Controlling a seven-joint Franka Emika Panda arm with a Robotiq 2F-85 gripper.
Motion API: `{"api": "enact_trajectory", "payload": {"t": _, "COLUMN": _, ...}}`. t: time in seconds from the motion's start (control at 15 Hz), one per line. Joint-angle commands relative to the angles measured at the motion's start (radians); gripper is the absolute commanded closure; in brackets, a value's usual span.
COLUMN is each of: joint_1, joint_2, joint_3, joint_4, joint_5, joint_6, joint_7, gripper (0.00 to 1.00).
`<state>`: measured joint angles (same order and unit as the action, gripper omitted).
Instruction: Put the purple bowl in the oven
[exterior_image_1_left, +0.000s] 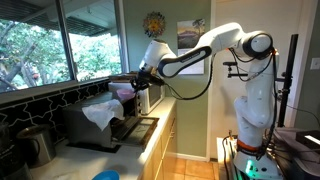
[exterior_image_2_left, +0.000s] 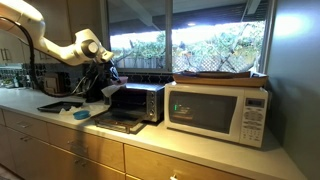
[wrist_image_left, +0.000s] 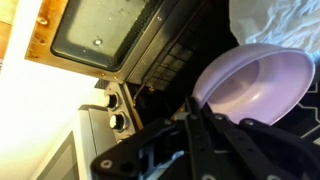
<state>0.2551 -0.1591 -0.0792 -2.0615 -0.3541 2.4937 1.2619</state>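
I need to lower my gripper and carry the bowl into the oven's open front below it next, then let go of the bowl's rim, because the oven's door (exterior_image_1_left: 135, 128) has dropped open.
The pale purple bowl (wrist_image_left: 255, 80) fills the right of the wrist view, tilted, with my gripper (wrist_image_left: 195, 112) shut on its rim. In an exterior view the bowl (exterior_image_1_left: 123, 92) hangs from my gripper (exterior_image_1_left: 138, 82) above the black toaster oven (exterior_image_1_left: 112, 122). The oven's drop-down door (exterior_image_1_left: 135, 128) is open. The wrist view shows the door's glass (wrist_image_left: 105, 35) and the oven's knobs (wrist_image_left: 117, 108). In an exterior view my gripper (exterior_image_2_left: 106, 76) is at the oven's (exterior_image_2_left: 138, 100) top left corner, above its open door (exterior_image_2_left: 118, 123).
A white cloth (exterior_image_1_left: 100, 113) lies on the oven beside the bowl. A white microwave (exterior_image_2_left: 220, 112) stands against the oven. A blue round item (exterior_image_2_left: 81, 115) lies on the counter by the door. A metal kettle (exterior_image_1_left: 35, 146) stands by the window.
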Motion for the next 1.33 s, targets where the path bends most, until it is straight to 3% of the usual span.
{"api": "enact_trajectory", "payload": {"t": 0.0, "joint_1": -0.124, "joint_2": -0.126, "joint_3": 0.138, "joint_4": -0.160, "joint_5": -0.035, "joint_6": -0.038, "joint_7": 0.117, "gripper": 0.99}}
{"api": "enact_trajectory", "payload": {"t": 0.13, "joint_1": -0.182, "joint_2": -0.143, "joint_3": 0.172, "joint_4": -0.204, "joint_5": -0.004, "joint_6": -0.050, "joint_7": 0.207, "gripper": 0.99}}
{"api": "enact_trajectory", "payload": {"t": 0.4, "joint_1": -0.270, "joint_2": -0.103, "joint_3": 0.159, "joint_4": -0.264, "joint_5": 0.054, "joint_6": -0.015, "joint_7": 0.285, "gripper": 0.99}}
{"api": "enact_trajectory", "payload": {"t": 0.6, "joint_1": -0.327, "joint_2": -0.023, "joint_3": 0.148, "joint_4": -0.249, "joint_5": 0.051, "joint_6": 0.086, "joint_7": 0.348, "gripper": 0.99}}
{"api": "enact_trajectory", "payload": {"t": 0.67, "joint_1": -0.313, "joint_2": -0.069, "joint_3": 0.159, "joint_4": -0.250, "joint_5": 0.048, "joint_6": 0.018, "joint_7": 0.289, "gripper": 0.96}}
{"api": "enact_trajectory", "payload": {"t": 0.87, "joint_1": -0.333, "joint_2": 0.004, "joint_3": 0.154, "joint_4": -0.217, "joint_5": 0.034, "joint_6": 0.079, "joint_7": 0.324, "gripper": 0.99}}
{"api": "enact_trajectory", "payload": {"t": 1.27, "joint_1": -0.310, "joint_2": 0.071, "joint_3": 0.166, "joint_4": -0.122, "joint_5": 0.038, "joint_6": 0.026, "joint_7": 0.308, "gripper": 0.99}}
